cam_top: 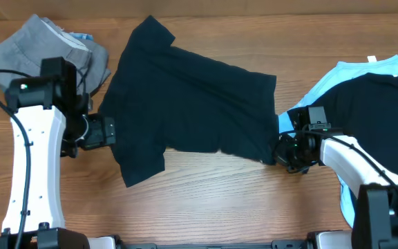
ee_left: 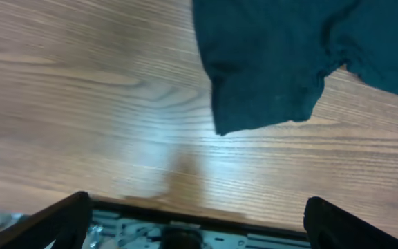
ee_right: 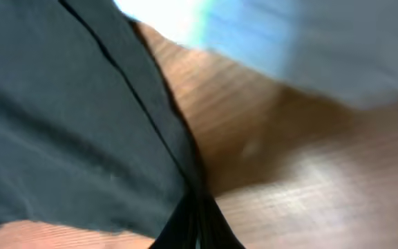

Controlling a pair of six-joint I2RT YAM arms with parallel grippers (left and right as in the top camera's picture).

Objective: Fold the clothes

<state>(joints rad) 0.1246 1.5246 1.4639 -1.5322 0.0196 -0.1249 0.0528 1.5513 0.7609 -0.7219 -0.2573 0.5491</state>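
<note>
The lower hem is wavy. I will pull my right gripper back, toward the bare wood (cam_top: 294,180) beside the light blue garment, and let go of the hem corner there.
A dark navy T-shirt (cam_top: 192,97) lies spread across the middle of the wooden table. My right gripper (cam_top: 282,149) is shut on its lower right hem corner; in the right wrist view the fingers (ee_right: 197,232) pinch the dark hem (ee_right: 81,124). My left gripper (cam_top: 109,131) is open and empty at the shirt's left edge, beside the lower left sleeve. In the left wrist view the sleeve (ee_left: 275,76) lies ahead of the wide-apart fingers (ee_left: 192,225), apart from them.
A grey garment (cam_top: 47,45) with a bit of light blue cloth lies crumpled at the back left. A pile with a light blue garment (cam_top: 392,69) and a dark one (cam_top: 372,117) sits at the right edge. Bare wood runs along the front.
</note>
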